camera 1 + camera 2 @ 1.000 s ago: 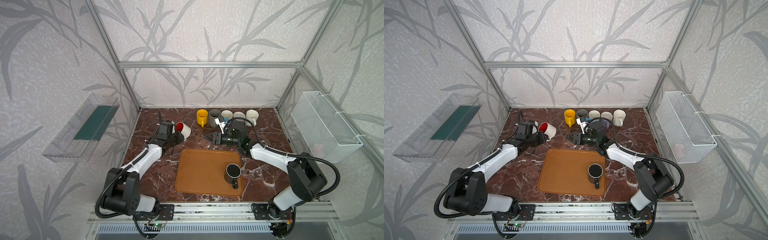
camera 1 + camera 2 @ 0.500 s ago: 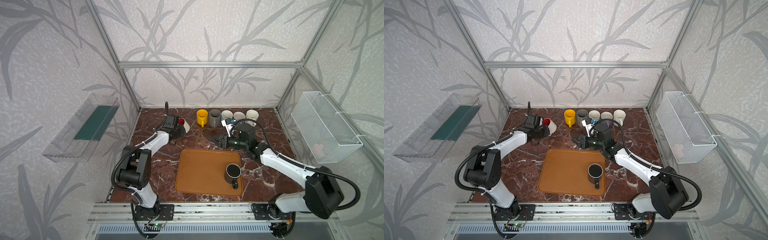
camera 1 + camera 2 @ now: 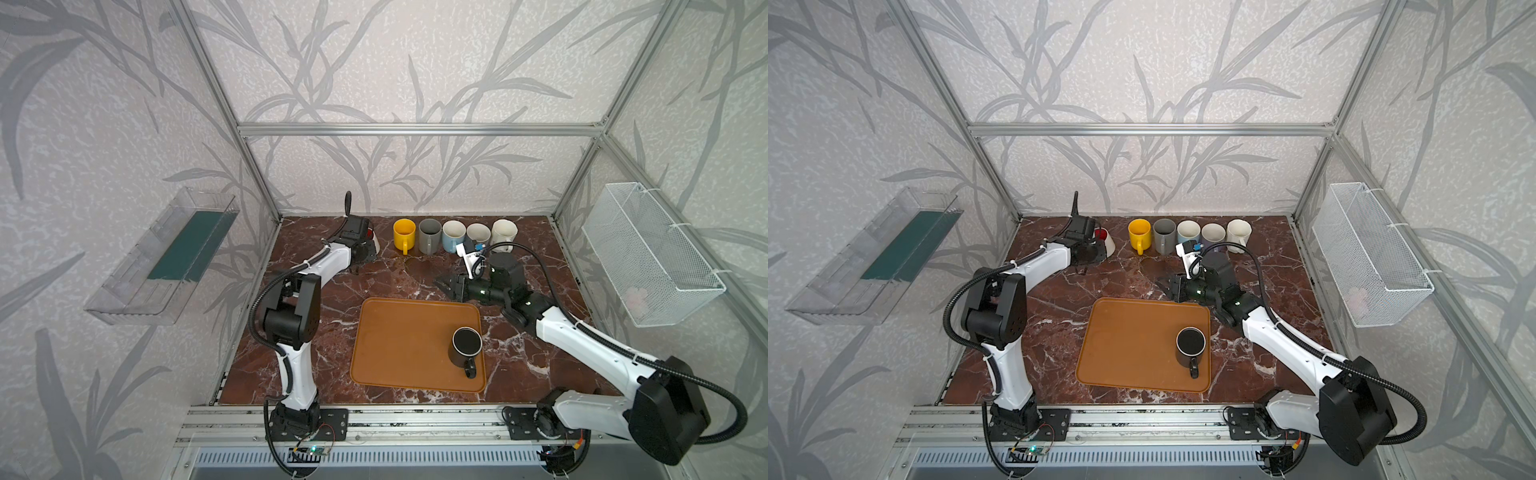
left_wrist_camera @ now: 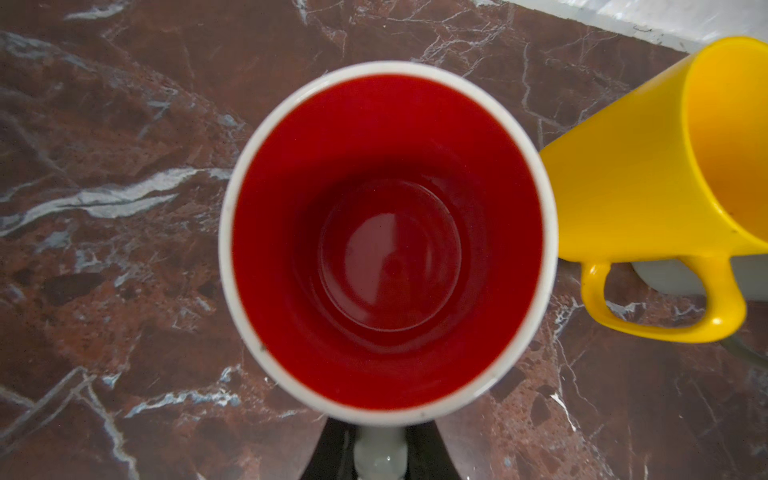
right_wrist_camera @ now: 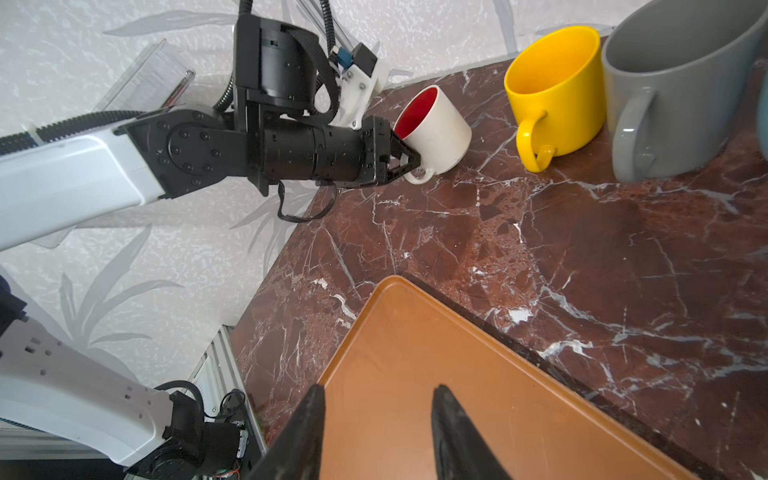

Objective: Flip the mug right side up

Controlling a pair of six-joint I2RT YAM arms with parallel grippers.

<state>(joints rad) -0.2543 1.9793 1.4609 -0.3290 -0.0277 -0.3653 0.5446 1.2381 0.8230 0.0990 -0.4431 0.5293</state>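
Note:
The white mug leans, so my left gripper will next swing and tilt toward the yellow mug and release the white mug upright beside it on the marble.
A white mug with a red inside (image 5: 432, 129) is held just above the marble at the back left, leaning toward my left arm. My left gripper (image 5: 409, 160) is shut on its handle. The left wrist view looks straight down into the red inside of the mug (image 4: 386, 241), with the white handle (image 4: 380, 453) pinched between the dark jaws. In both top views the left gripper (image 3: 365, 253) (image 3: 1090, 253) covers most of the mug (image 3: 1106, 243). My right gripper (image 3: 446, 286) (image 5: 376, 395) hangs open and empty over the far edge of the orange tray (image 3: 395, 353).
A black mug (image 3: 466, 345) stands upright on the tray's right side. Along the back wall a yellow mug (image 3: 404, 235), a grey mug (image 3: 429, 235) and several pale mugs form a row. A wire basket (image 3: 648, 253) hangs on the right wall, a clear shelf (image 3: 166, 257) on the left.
My left arm has carried the white mug toward the back wall and turned it from lying on its side to leaning. My right arm has drawn back a little to the right.

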